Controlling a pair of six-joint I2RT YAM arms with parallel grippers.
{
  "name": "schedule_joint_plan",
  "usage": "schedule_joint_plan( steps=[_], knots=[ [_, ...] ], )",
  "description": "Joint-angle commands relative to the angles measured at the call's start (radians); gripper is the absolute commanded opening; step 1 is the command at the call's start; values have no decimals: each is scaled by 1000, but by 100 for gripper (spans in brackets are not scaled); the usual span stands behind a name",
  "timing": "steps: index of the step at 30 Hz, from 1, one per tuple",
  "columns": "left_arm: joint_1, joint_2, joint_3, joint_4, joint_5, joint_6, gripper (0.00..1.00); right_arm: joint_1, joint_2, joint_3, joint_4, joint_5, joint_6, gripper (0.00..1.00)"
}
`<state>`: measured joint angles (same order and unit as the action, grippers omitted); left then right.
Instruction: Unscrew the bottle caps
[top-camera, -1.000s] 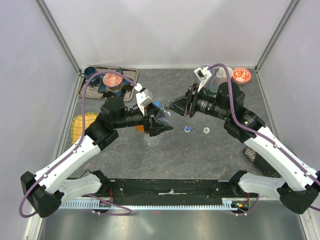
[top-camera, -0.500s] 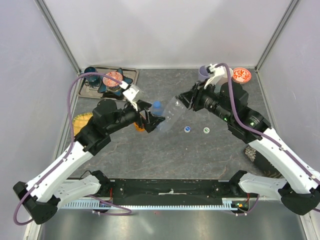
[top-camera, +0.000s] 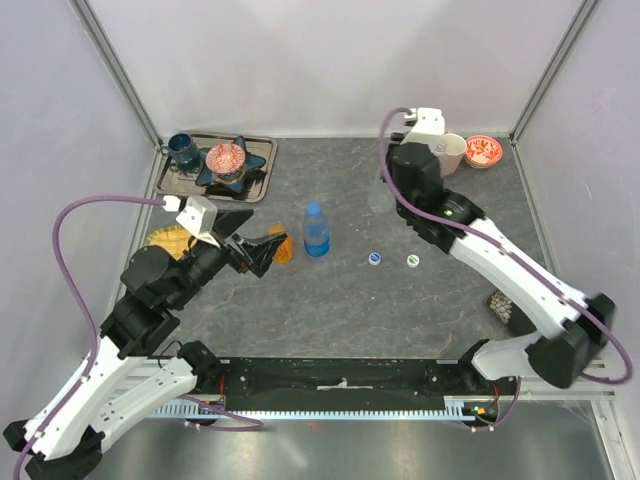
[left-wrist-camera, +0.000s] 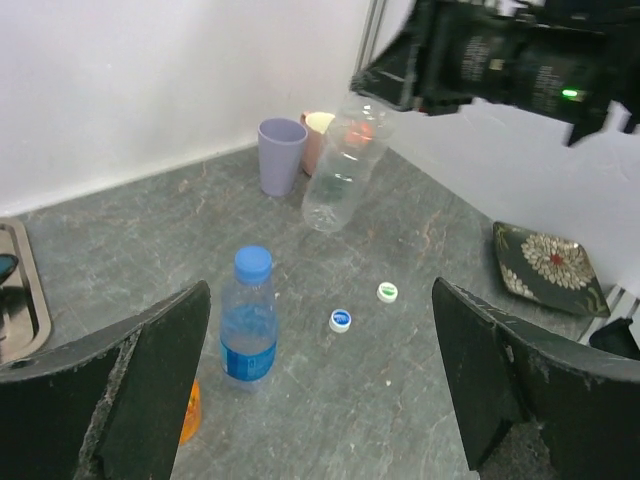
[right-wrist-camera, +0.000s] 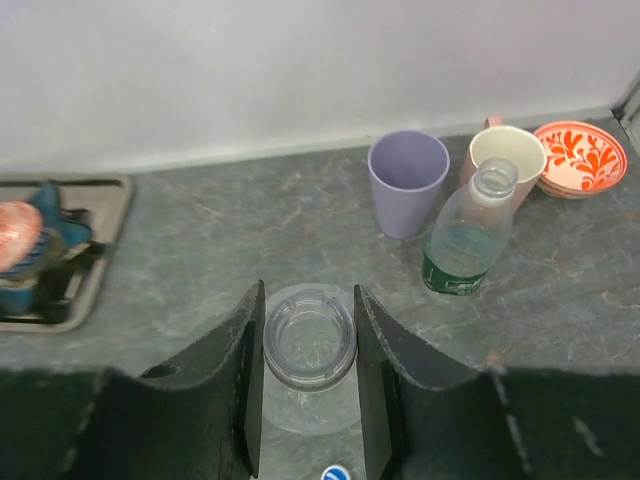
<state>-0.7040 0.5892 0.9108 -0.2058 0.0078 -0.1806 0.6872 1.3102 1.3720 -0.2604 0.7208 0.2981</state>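
Note:
I will lower the clear bottle, which already has its cap off, onto the bare tabletop by the lilac cup with my right gripper and let it go.
A blue-tinted bottle (top-camera: 316, 230) with a blue cap (left-wrist-camera: 253, 262) stands upright mid-table. My left gripper (left-wrist-camera: 320, 390) is open and empty, drawn back to its left, with an orange bottle (top-camera: 283, 246) just beside its fingers. My right gripper (right-wrist-camera: 309, 320) is shut on a clear bottle (left-wrist-camera: 340, 165) that has no cap; its open neck (right-wrist-camera: 310, 345) faces the wrist camera and it hangs above the table near the cups. A second clear bottle (right-wrist-camera: 470, 240), green-labelled and without a cap, stands beside the cups. Two loose caps, one blue (top-camera: 374, 258) and one green (top-camera: 411, 261), lie on the table.
A lilac cup (right-wrist-camera: 408, 180), a beige cup (right-wrist-camera: 505, 160) and a red patterned bowl (top-camera: 483, 150) stand at the back right. A tray (top-camera: 258, 160) with a teal cup and a star dish sits back left. A floral plate (left-wrist-camera: 548, 265) lies at the right edge.
My left gripper has opened and pulled back to the left. The right arm has carried the clear bottle away to the back right. The blue bottle now stands alone.

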Motion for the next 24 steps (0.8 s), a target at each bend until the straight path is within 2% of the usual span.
schedule_joint_plan(
  steps=[1,11,24],
  knots=[
    [3,-23,-50,13,46,4,97,-46,116,-2,104,43,-33,0],
    [1,-120,-144,16,14,-5,96,-133,345,-45,352,109,-48,0],
    [1,-71,-171,42,8,12,96,-201,538,88,342,85,-45,0]
  ],
)
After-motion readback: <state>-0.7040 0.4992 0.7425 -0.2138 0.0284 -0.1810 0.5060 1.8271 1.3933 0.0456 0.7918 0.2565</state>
